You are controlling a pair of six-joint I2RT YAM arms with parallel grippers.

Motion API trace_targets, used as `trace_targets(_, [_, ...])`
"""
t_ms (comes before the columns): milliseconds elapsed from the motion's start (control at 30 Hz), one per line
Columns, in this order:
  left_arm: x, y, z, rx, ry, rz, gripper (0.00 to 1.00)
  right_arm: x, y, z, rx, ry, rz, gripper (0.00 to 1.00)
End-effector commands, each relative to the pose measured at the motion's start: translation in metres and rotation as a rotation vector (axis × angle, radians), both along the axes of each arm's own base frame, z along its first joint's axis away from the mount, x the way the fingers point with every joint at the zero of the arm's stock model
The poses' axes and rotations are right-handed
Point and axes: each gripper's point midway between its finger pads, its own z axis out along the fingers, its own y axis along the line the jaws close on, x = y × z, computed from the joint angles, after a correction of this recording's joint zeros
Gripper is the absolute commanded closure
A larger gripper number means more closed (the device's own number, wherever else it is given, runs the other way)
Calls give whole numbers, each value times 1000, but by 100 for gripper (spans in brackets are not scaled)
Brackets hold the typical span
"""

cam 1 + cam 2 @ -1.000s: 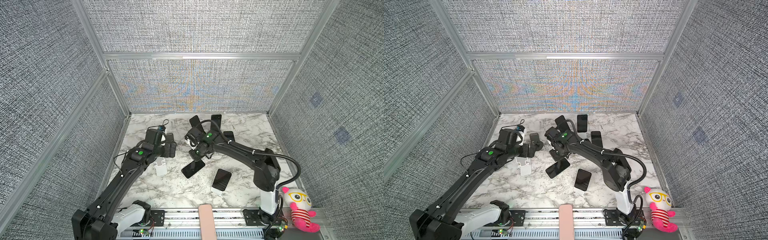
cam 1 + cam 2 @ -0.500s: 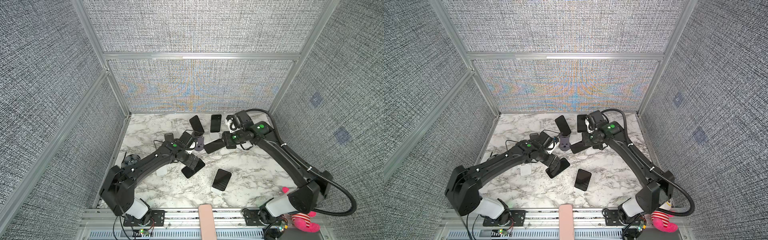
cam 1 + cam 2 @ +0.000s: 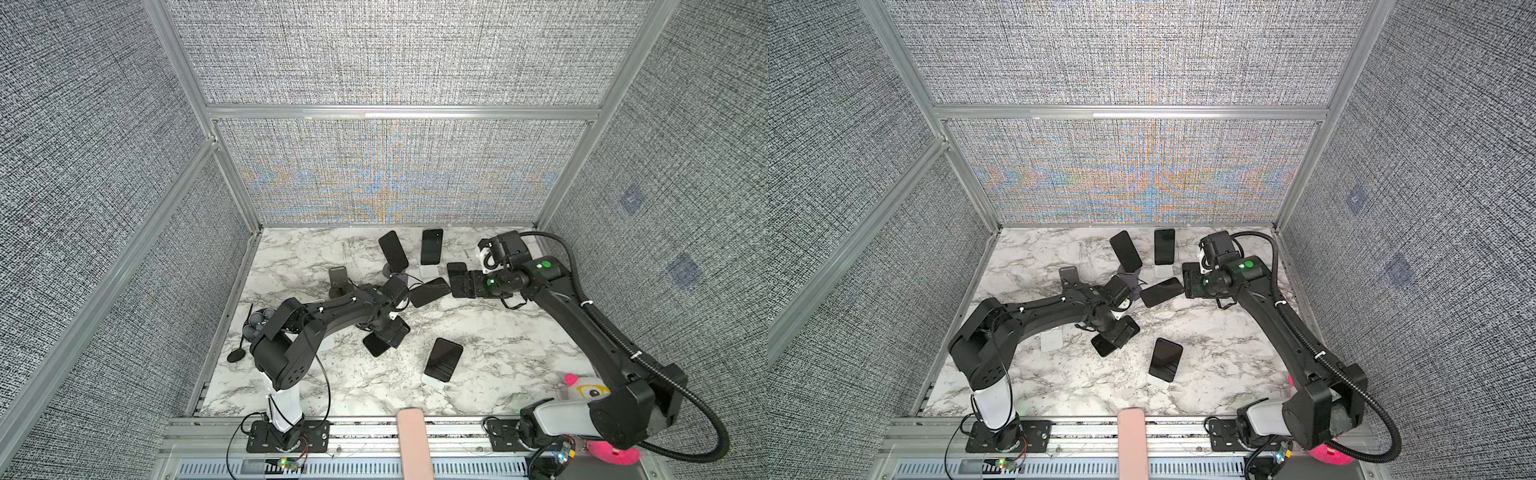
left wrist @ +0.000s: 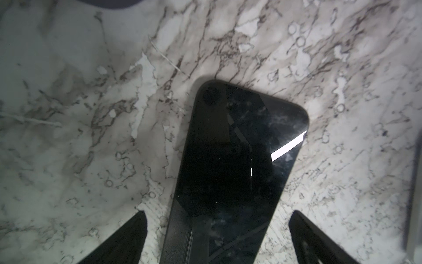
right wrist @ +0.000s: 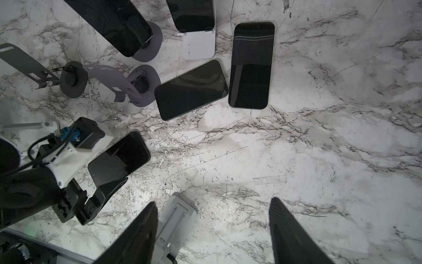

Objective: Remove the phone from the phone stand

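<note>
My left gripper lowers slightly next and closes its fingers across the flat phone's long edges, since the phone lies just below, between those open fingers.
A black phone [image 3: 392, 251] leans on a purple phone stand [image 5: 150, 41] at the back. A second phone [image 3: 432, 245] rests on a white stand [image 5: 198, 45], and a third [image 3: 442, 359] on a white stand near the front. My left gripper [image 3: 388, 332] [image 4: 218, 214] is open and low, straddling a phone [image 4: 239, 148] that lies flat on the marble. My right gripper [image 3: 459, 284] [image 5: 213, 203] hangs open above the table with nothing between its fingers. Two phones [image 5: 191, 90] [image 5: 251, 66] lie flat beside each other at the back right.
An empty grey stand [image 3: 338, 276] and an empty purple stand [image 5: 118, 84] stand behind my left arm, with a white stand [image 3: 1052, 338] under it. A plush toy [image 3: 582, 390] sits at the front right. Mesh walls enclose the marble table [image 3: 498, 332].
My right arm has swung from the centre back to the right and its jaws have opened; a phone now lies flat beside it. My left arm has reached into the centre over the flat phone.
</note>
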Motion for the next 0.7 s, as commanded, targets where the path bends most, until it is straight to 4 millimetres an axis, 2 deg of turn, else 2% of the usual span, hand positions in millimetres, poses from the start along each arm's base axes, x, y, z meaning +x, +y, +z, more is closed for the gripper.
trace_targets(0, [-6,3,-11,26,21,-29,2,2,1,0,17,-10,8,32])
trace_targets(233, [-3,6,-27,77,37,-37,4,3,3,-4,22,9,17,32])
trace_targets(433, [-8,8,-29,86,62,-49,29,1,-1,-6,8,13,17,32])
trace_targets(567, [-9,8,-28,83,64,-53,36,2,2,-9,14,26,37,32])
trace_targets(667, [-5,3,-16,59,43,-54,39,1,12,-13,50,53,77,33])
